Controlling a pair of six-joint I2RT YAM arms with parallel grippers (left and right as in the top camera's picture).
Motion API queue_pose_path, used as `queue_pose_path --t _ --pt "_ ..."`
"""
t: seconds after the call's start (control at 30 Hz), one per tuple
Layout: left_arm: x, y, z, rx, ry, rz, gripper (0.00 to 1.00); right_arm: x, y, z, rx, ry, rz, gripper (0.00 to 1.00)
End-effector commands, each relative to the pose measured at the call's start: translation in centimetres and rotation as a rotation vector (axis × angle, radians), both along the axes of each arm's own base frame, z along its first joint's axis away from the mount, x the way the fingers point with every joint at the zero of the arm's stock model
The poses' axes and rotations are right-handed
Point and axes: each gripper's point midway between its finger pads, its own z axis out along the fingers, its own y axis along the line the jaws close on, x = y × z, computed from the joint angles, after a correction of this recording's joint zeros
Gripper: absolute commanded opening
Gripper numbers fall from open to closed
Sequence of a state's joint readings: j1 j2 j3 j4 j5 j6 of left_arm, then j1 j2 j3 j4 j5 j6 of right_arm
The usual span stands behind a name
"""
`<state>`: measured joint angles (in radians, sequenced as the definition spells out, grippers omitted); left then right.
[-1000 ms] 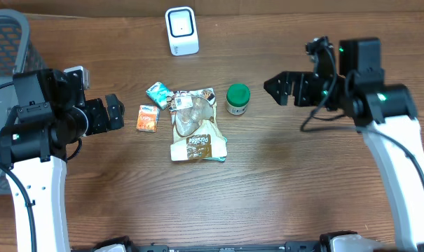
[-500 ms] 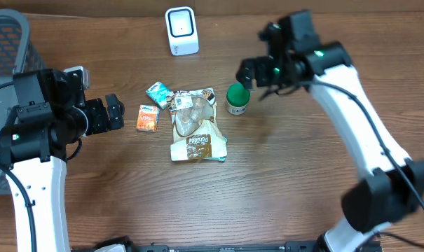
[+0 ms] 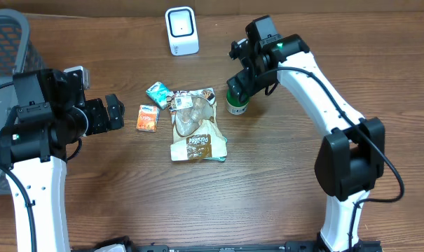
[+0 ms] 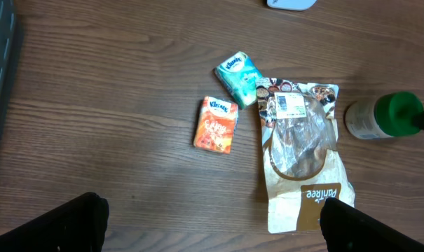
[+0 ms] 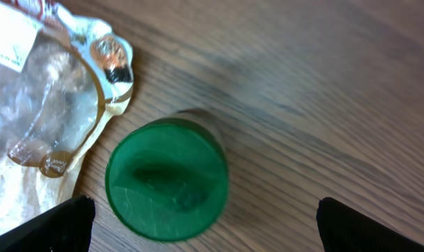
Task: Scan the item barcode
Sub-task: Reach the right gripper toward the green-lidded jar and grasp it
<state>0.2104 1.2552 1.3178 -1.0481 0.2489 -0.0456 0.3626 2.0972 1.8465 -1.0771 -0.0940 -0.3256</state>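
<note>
The jar stands with its green lid (image 3: pixel 235 96) (image 5: pixel 167 180) at the top between the open fingers, so I will turn my right gripper a little and lower it to close around that lid.
A small jar with a green lid (image 5: pixel 167 180) stands upright on the wooden table, just right of a clear and brown snack bag (image 3: pixel 194 129). My right gripper (image 3: pixel 238 89) hangs open right over the jar. Its fingers (image 5: pixel 57 225) stand wide on either side of the lid without touching it. An orange tissue pack (image 4: pixel 216 124) and a teal tissue pack (image 4: pixel 240 71) lie left of the bag. My left gripper (image 3: pixel 115 113) is open and empty, left of the orange pack. The white scanner (image 3: pixel 181 31) stands at the back of the table.
A grey mesh basket (image 3: pixel 5 42) sits at the far left edge, behind my left arm. My right arm reaches in from the right across the table's back half. Bare wood runs along the front.
My right arm has swung left from the table's right side to above the green-lidded jar. The left arm and the items have stayed put.
</note>
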Motion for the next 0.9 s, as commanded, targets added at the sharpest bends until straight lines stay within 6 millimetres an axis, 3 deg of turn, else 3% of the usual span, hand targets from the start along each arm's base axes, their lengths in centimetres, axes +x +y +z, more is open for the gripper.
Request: queue_pose_path --t 0.0,0.27,0.7,0.87 --pt "0.2 0.3 0.4 0.012 -0.013 0.001 0.99 -0.1 1.3 -0.1 0.024 -0.003 0.084 1.00" --pt "0.2 0.3 0.5 0.012 -0.013 0.001 1.00 -0.3 1.6 -2.1 0.014 0.036 0.102 1.00" --pt "0.2 0.3 0.4 0.012 -0.013 0.001 1.00 0.0 2.2 -2.8 0.040 0.040 0.109 1.00" --pt "0.2 0.3 0.5 0.012 -0.013 0.001 1.00 0.0 2.2 -3.9 0.033 0.060 0.108 1.00"
